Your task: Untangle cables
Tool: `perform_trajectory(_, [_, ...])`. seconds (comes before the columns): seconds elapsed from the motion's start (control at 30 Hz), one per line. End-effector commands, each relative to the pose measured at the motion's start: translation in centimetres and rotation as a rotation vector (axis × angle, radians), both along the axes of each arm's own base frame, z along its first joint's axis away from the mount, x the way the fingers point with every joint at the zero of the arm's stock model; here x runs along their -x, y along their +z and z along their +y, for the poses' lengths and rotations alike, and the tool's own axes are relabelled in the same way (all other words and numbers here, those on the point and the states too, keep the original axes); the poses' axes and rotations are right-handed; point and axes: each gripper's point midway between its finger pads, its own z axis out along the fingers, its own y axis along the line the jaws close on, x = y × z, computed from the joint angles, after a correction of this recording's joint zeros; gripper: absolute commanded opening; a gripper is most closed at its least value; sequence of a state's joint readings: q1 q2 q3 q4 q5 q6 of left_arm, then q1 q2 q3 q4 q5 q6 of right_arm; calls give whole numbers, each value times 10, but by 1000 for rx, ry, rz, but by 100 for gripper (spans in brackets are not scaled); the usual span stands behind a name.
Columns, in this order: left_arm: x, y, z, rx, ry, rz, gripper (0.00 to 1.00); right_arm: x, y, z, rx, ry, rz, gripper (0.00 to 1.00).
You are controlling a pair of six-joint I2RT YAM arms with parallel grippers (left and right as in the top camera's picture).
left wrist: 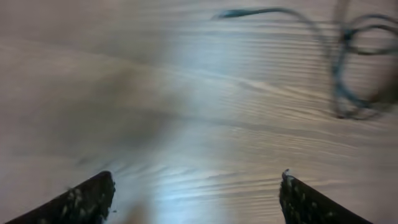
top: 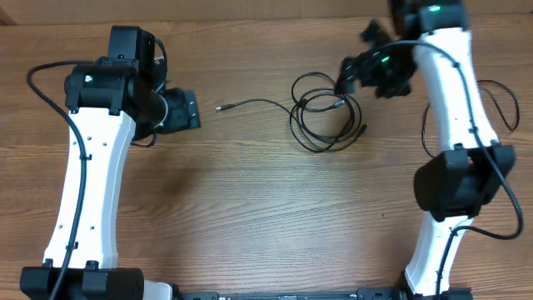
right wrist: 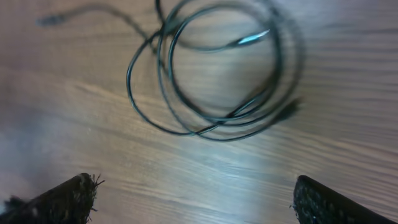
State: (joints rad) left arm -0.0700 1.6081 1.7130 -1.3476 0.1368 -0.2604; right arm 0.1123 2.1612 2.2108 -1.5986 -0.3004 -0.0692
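The outer cord lies uncovered at the coil's edge facing the plug end (top: 292, 125) (left wrist: 337, 78), so my left gripper will next go down and to the right in the overhead view onto that edge.
The cables (top: 325, 112) lie as a loose coil of thin black cord on the wooden table, with one plug end (top: 222, 108) stretched out to the left. My left gripper (top: 190, 111) is open and empty, left of that plug end; its wrist view shows the cord (left wrist: 339, 62) at the upper right, blurred. My right gripper (top: 348, 77) is open and empty, just above the coil's upper right; its wrist view shows the coil (right wrist: 217, 68) ahead of the fingertips (right wrist: 193, 199).
The wooden table (top: 250, 208) runs across the whole view. The thicker black arm cables (top: 504, 104) hang along the white arms at the left and right sides.
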Motion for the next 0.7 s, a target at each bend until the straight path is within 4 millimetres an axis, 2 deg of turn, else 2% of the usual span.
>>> perform_trajectory(0.0, [-2,3,-32,145,-150,-56,85,7,-15,8,40,-26,43,100])
perform_trajectory(0.07, [-13,-2,-42,170,-176,-96,83,7,-25,1,101,-96,62,100])
perform_trajectory(0.2, [-30,-16,-70,190,-251,-170,83,3,-28,-38,304,-302,59,100])
perform_trajectory(0.37, [-46,-32,-122,202,-383,-268,83,4,-17,-59,306,-360,58,100])
perform_trajectory(0.47, [-55,-45,-153,216,-444,-300,79,8,-10,-73,306,-388,61,100])
perform_trajectory(0.57, [-60,-68,-180,229,-470,-280,78,12,-4,-84,305,-411,63,100])
perform_trajectory(0.67, [-66,-100,-197,216,-460,-240,77,14,3,-93,302,-434,56,100])
